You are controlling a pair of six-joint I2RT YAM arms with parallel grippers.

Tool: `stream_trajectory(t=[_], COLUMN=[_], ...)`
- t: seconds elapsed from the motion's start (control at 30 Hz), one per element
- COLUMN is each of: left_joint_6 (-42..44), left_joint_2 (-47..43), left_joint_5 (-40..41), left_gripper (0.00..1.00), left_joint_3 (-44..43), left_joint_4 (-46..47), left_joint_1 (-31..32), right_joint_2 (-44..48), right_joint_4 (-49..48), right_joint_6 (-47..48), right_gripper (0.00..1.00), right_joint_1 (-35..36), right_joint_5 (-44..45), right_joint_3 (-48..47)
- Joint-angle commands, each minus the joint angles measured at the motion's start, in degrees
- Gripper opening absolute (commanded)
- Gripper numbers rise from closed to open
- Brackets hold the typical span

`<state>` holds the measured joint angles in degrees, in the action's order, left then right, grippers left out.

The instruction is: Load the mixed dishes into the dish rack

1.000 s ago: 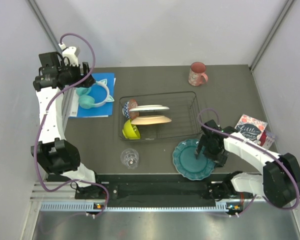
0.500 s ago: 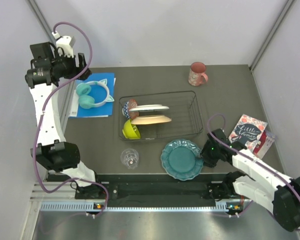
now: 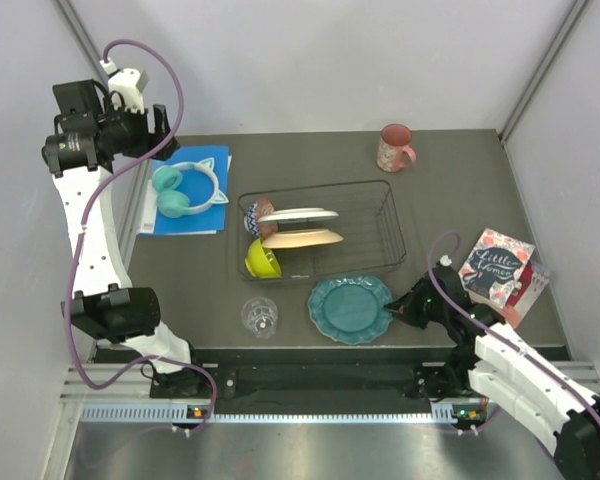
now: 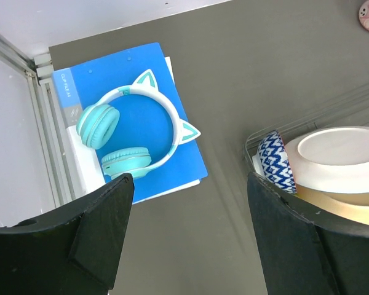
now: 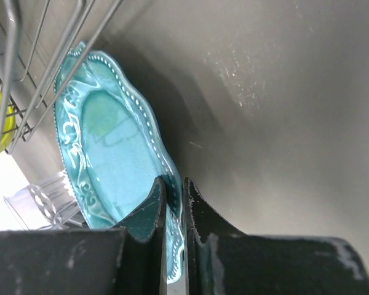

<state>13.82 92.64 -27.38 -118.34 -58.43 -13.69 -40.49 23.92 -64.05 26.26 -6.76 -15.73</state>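
Observation:
The teal plate [image 3: 350, 308] lies flat, so my right gripper should lift and turn toward the clear glass, tip the plate upright over the tabletop beside the glass, and release it.
The teal scalloped plate [image 3: 350, 308] lies in front of the dish rack [image 3: 390, 225], and my right gripper [image 3: 398, 309] is shut on its right rim. The wrist view shows both fingers pinching the plate [image 5: 111, 160] edge at the right gripper [image 5: 174, 184]. In the rack stand a white plate [image 3: 298, 216], a cream plate [image 3: 302, 239], a patterned bowl [image 3: 259, 214] and a lime bowl [image 3: 261, 260]. The pink mug [image 3: 394, 148] stands at the back, and the clear glass [image 3: 259, 316] stands near the front. My left gripper [image 3: 160, 135] hangs open and empty, high at the back left.
Teal cat-ear headphones [image 3: 188, 189] rest on a blue folder [image 4: 172, 153] left of the rack. A printed card [image 3: 495, 262] lies at the right, just behind the right arm. Rack wires [image 5: 61, 55] run close beside the held plate.
The right gripper closed on the teal plate's rim, and the arm drew it to the left. The plate shifted left. The left arm swung slightly further left.

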Motion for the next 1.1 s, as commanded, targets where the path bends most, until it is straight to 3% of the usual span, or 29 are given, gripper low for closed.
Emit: stream_trajectory(t=[0.0, 0.23, 0.57, 0.87, 0.97, 1.07], left_joint_6=[1.2, 0.3, 0.3, -1.3, -1.8, -1.4], left_joint_2=[-1.9, -1.2, -2.5, -2.8, -2.8, -2.9], left_joint_5=[0.1, -0.9, -1.0, -1.4, -1.7, -1.3], left_gripper=[0.79, 0.79, 0.79, 0.79, 0.79, 0.79], left_joint_3=[-1.0, -0.8, 2.6, 5.1, 5.1, 5.3], left_joint_4=[-0.6, 0.1, 2.6, 4.4, 4.7, 4.8], left_joint_1=[-0.4, -0.3, -0.3, -0.3, -0.3, -0.4], right_joint_2=[2.9, 5.9, 8.7, -1.7, -5.0, -7.0], right_joint_4=[-4.3, 3.4, 8.9, 13.0, 12.9, 11.5], right_joint_6=[2.7, 13.1, 18.4, 23.2, 24.3, 24.7], right_gripper=[0.00, 0.00, 0.00, 0.00, 0.00, 0.00], right_joint_1=[-0.4, -0.2, 6.4, 27.2, 31.9, 34.1], right_joint_5=[-1.0, -3.6, -7.7, 8.7, 16.4, 18.3], right_joint_3=[1.7, -6.5, -11.0, -26.5, -30.3, -30.8])
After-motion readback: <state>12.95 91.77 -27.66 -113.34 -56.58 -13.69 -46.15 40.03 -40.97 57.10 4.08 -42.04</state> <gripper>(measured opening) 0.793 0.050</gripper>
